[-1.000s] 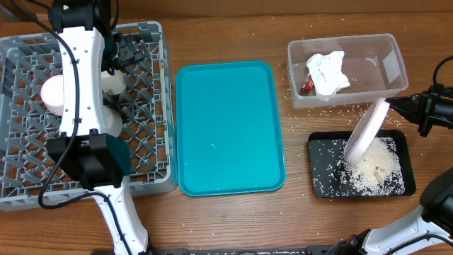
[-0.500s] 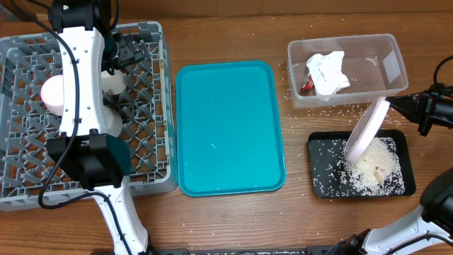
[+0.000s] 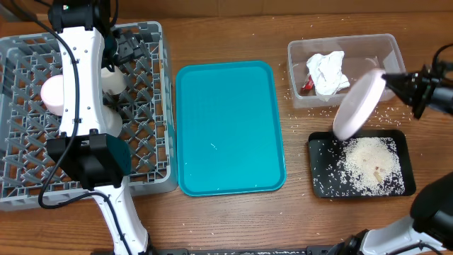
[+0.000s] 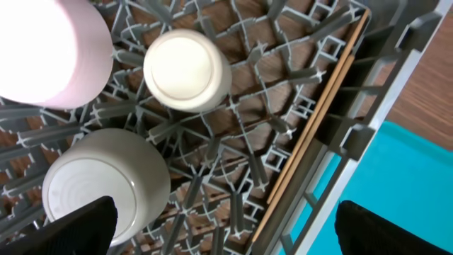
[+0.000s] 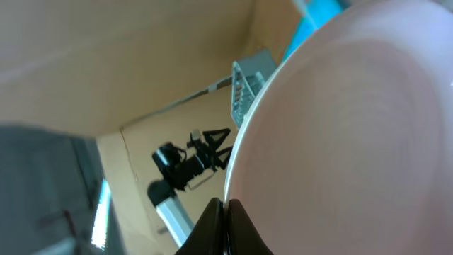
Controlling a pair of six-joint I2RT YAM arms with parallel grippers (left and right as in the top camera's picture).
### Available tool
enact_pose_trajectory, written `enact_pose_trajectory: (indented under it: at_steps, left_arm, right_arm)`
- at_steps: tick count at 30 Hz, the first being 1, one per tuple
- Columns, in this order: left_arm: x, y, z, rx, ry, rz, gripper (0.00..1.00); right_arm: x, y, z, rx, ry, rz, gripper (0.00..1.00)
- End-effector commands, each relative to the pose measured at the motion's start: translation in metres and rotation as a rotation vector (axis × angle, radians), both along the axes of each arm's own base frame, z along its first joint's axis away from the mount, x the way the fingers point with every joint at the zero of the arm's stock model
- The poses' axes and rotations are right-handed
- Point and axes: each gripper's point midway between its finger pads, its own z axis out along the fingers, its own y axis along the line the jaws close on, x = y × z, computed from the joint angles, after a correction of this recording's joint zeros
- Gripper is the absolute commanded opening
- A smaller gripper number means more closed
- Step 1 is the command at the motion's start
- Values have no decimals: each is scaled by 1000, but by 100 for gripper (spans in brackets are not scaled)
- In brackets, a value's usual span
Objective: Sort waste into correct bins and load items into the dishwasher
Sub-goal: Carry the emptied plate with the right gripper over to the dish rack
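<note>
My right gripper should lift across the teal serving tray next. Then it needs to lower the plate point(image 3: 356, 105) point(image 5: 354, 127) on edge into the rack's slots beside the chopsticks, which stand free.
My right gripper point(image 3: 393, 83) is shut on the rim of the white dinner plate point(image 3: 356, 105) and holds it tilted on edge above the black tray point(image 3: 317, 145). A pile of rice grains point(image 3: 371, 159) lies in that tray. In the right wrist view the plate point(image 5: 354, 127) fills the right half of the frame with the jaws point(image 5: 225, 219) pinched on its rim. The clear tub point(image 3: 386, 49) holds the crumpled napkin point(image 3: 329, 73) and the red-and-white wrapper point(image 3: 306, 85). My left gripper point(image 4: 223, 234) is open and empty over the grey dish rack point(image 3: 152, 177). Below it are an upturned cup point(image 4: 186, 69) and two bowls point(image 4: 106, 184) point(image 4: 49, 49).
The teal serving tray point(image 3: 230, 127) lies between the rack and the bins. Loose rice grains point(image 3: 347, 110) are scattered on the table around the tub. Wooden chopsticks point(image 4: 311, 134) lie along the rack's right wall. The left arm point(image 3: 78, 85) stretches over the rack.
The right gripper has lifted the plate up and to the left, off the black tray, and its face has turned more toward the overhead camera. The left arm has not moved.
</note>
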Motion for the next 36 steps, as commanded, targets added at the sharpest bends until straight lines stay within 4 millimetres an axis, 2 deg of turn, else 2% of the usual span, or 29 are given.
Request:
enact_pose_trajectory:
  at_steps: [1,5,6,8,11,14,17,22,23,24,30,36]
  left_arm:
    - [2,1,11,-6,-40,6,100]
    - [2,1,11,-6,-40,7,100]
    - [3,2,11,-5,-43,8,100]
    - [3,4,12,-6,-45,16,100]
    - [-4,17,13,-7,-33,43,100]
    - [-16,39,14,-12,-11,107,100]
    - [-35,71,14,-29,18,216,100]
    - [-63,115,11,-47,60,331,100]
    - [-70,127,11,-60,62,364,100]
    - [-73,133,11,-67,62,381,100]
    - [-87,150,10,-97,70,435,100]
    - [-89,149,9,-99,79,434,100]
  right_arm:
    - [3,26,58,-39,-147,38,4]
    - [36,58,85,-83,-276,93,4]
    - [57,75,91,-122,-305,85,4]
    - [73,105,104,-120,-363,109,4]
    - [82,163,135,-102,-576,220,4]
    - [75,226,156,-73,-767,333,4]
    - [77,273,143,-49,-738,358,4]
    - [82,329,110,-27,-722,423,4]
    - [81,349,99,-11,-737,460,4]
    - [81,358,93,-5,-737,475,4]
    - [73,410,56,38,-756,566,4]
    - [62,449,32,45,-732,587,4]
